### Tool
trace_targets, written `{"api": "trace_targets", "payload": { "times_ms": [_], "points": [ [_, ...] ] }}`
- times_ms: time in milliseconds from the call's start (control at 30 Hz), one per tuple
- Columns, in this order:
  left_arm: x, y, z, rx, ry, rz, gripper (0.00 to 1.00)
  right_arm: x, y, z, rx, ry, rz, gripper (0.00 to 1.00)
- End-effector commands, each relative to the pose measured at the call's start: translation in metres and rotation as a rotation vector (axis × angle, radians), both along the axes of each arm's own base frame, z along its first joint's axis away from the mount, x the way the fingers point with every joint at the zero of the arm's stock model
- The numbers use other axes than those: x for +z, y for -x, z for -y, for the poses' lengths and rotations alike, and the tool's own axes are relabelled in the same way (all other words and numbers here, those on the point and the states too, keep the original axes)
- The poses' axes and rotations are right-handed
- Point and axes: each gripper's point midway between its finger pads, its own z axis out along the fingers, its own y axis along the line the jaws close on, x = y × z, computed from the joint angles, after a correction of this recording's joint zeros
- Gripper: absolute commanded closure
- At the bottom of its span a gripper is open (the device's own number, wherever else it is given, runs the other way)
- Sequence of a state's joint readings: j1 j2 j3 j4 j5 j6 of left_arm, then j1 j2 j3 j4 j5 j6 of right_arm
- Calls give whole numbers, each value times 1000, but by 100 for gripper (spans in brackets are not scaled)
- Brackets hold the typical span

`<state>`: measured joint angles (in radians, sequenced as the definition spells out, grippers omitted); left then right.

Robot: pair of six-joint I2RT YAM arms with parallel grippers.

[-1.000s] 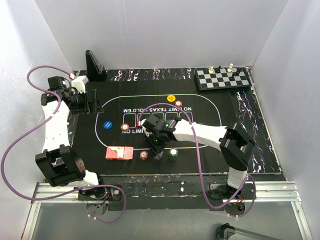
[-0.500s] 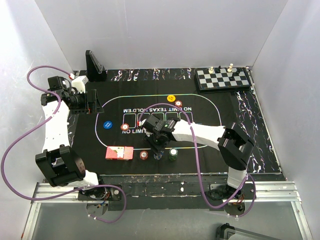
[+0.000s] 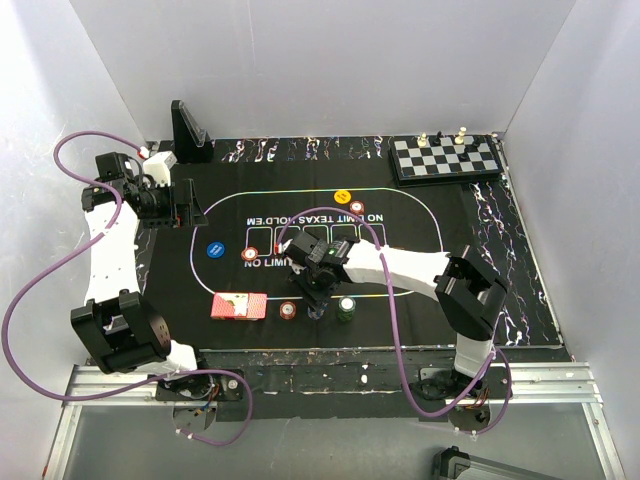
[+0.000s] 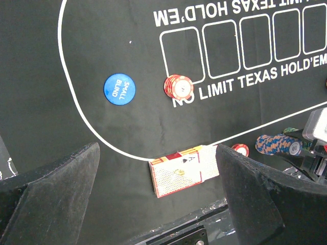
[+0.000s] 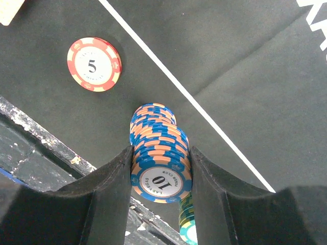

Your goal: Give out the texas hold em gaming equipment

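Observation:
The mat is clear beside the red chip stack, so I will move my right gripper outward and to the left in the top view and release the blue chips there.
My right gripper (image 5: pixel 161 173) is shut on a tall stack of blue poker chips (image 5: pixel 159 153) marked 10, near the mat's front edge; the gripper (image 3: pixel 318 305) stands between a single red chip (image 3: pixel 288 310) and a green chip stack (image 3: pixel 345 308). The red chip (image 5: pixel 94 64) and the green stack (image 5: pixel 187 222) also show in the right wrist view. The red-backed card deck (image 4: pixel 184 169) lies at the front left. A red chip stack (image 4: pixel 178 87) and the blue small-blind disc (image 4: pixel 119 89) sit further in. My left gripper (image 3: pixel 182 203) is open and empty, high above the mat's left edge.
A yellow disc (image 3: pixel 342 196) and a red chip (image 3: pixel 357 208) lie at the mat's far side. A chessboard (image 3: pixel 445 157) with pieces sits at the back right. A black stand (image 3: pixel 188 130) is at the back left. The table's front edge (image 5: pixel 46 143) runs just below the chips.
My right gripper has shifted slightly left and settled over the blue chip stack. The left arm has not moved.

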<state>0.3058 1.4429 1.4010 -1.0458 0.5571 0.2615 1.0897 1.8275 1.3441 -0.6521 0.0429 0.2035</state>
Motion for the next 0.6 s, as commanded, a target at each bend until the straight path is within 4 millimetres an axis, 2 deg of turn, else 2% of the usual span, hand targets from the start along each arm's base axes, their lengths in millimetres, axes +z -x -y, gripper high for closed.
{"api": "trace_targets", "payload": {
  "times_ms": [0, 100, 300, 433, 567],
  "points": [
    [18, 3, -1, -2, -25, 66, 2, 21, 1, -4, 11, -41, 25, 68],
    [17, 4, 0, -4, -24, 63, 2, 27, 1, -7, 19, -49, 30, 76],
    [17, 3, -1, -7, -26, 62, 2, 45, -3, -13, 39, -54, 54, 84],
    [17, 3, -1, -7, -23, 61, 2, 54, -6, -18, 48, -62, 63, 94],
    [14, 3, 0, -11, -17, 56, 2, 59, -14, -32, 70, -76, 84, 99]
  ]
}}
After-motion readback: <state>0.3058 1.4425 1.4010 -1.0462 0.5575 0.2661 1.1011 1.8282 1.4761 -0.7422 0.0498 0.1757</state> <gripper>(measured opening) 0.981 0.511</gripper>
